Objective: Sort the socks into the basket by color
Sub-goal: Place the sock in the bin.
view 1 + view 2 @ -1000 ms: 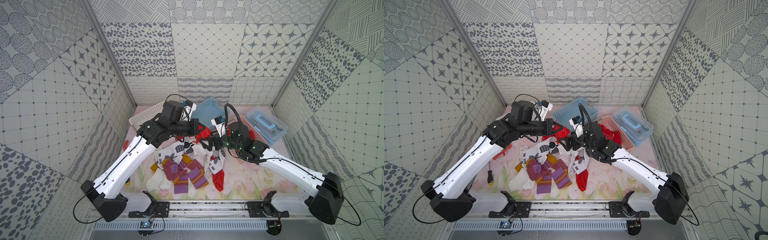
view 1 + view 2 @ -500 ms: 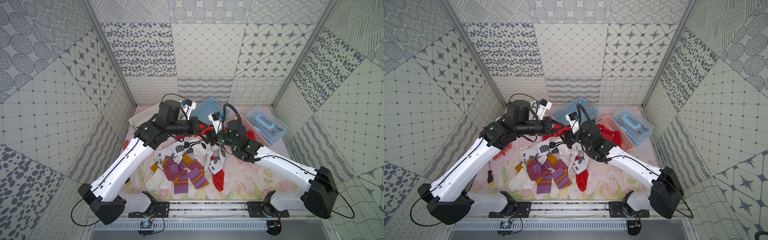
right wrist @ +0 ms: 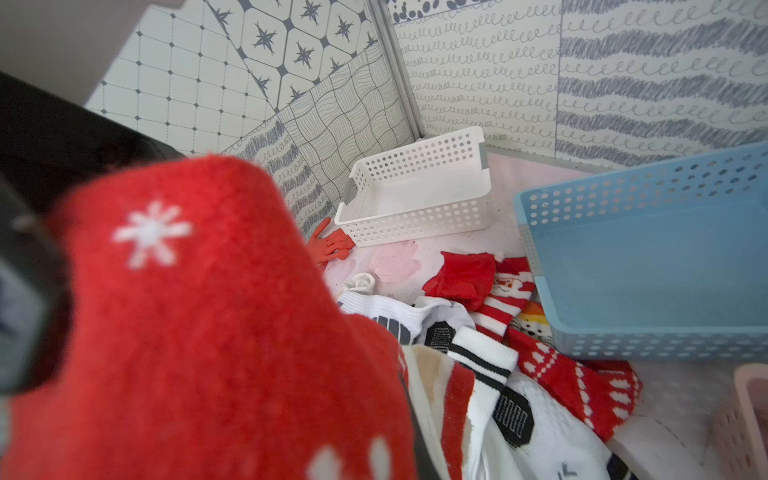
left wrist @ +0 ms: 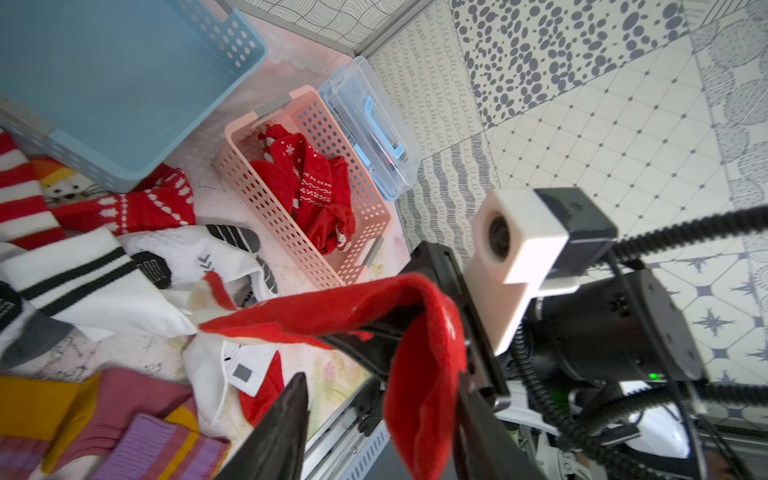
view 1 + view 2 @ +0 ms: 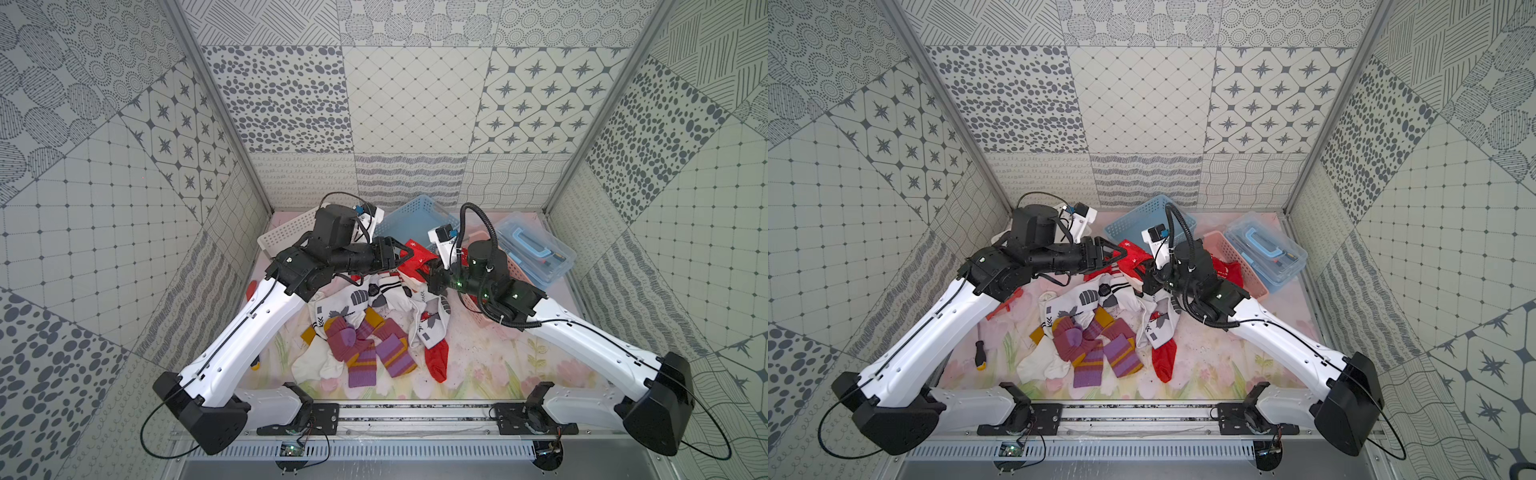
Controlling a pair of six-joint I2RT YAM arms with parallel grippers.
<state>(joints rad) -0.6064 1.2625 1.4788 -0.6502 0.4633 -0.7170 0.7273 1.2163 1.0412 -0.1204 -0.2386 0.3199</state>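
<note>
My right gripper carries this red sock over toward the clear box next. It lowers it into the pink basket (image 5: 1228, 270) below and releases it, since that basket holds red socks.
A red sock with white snowflakes (image 5: 415, 258) (image 5: 1133, 261) hangs in the air between my two grippers, above the back of the sock pile. My right gripper (image 5: 432, 277) (image 5: 1148, 277) is shut on it; in the right wrist view the sock (image 3: 187, 311) fills the near side and hides the fingertips. My left gripper (image 5: 400, 254) (image 4: 382, 419) is open, and the sock (image 4: 424, 340) drapes between its spread fingers (image 4: 286, 419). Several white socks (image 5: 357, 299), purple socks (image 5: 365, 349) and a red one (image 5: 437, 360) lie on the table. The pink basket (image 4: 266, 195) holds red socks (image 4: 307, 187).
A blue basket (image 5: 415, 216) (image 3: 623, 195) and a white basket (image 5: 286, 233) (image 3: 415, 195) stand at the back with nothing in them. A clear box with a blue handle (image 5: 536, 245) sits at the back right. An orange glove (image 5: 1007, 303) and a screwdriver (image 5: 980, 353) lie at the left.
The right gripper moved up to the red snowflake sock and shut on it. The left gripper, which was shut on that sock, has opened.
</note>
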